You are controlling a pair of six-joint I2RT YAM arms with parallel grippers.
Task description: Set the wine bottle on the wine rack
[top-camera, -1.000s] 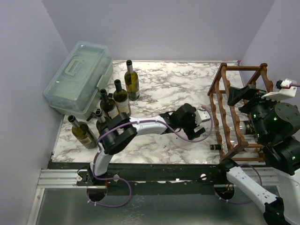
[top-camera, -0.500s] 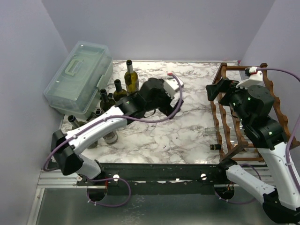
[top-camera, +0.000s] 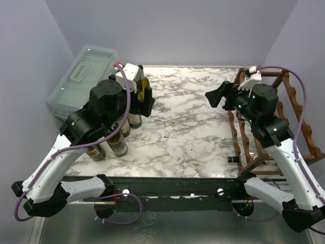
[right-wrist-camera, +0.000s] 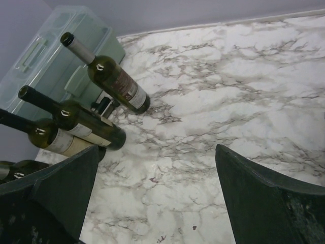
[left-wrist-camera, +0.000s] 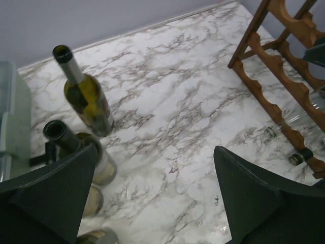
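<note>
The farther bottles are below my left gripper, so next my left gripper should move back and down and tilt its fingers downward onto the near rack-side bottle's neck [top-camera: 112,130].
The reddish-brown wine rack [top-camera: 264,119] stands at the table's right edge and also shows in the left wrist view [left-wrist-camera: 277,71]. Two bottles lie in its bottom tier, their necks [top-camera: 234,159] poking out toward the table middle [left-wrist-camera: 303,155]. Several wine bottles [top-camera: 120,144] stand at the left, seen in the left wrist view [left-wrist-camera: 87,100] and the right wrist view [right-wrist-camera: 116,82]. My left gripper [top-camera: 145,100] is open and empty, raised above those bottles [left-wrist-camera: 157,203]. My right gripper [top-camera: 216,96] is open and empty, raised left of the rack [right-wrist-camera: 157,198].
A translucent plastic lidded box [top-camera: 76,81] sits at the back left behind the bottles and shows in the right wrist view [right-wrist-camera: 48,56]. The marble tabletop [top-camera: 188,122] lies between bottles and rack. Walls close in on the left, back and right.
My left arm has swung from beside the rack back left and up over the standing bottles. My right arm has moved out of the rack and turned toward the table middle.
</note>
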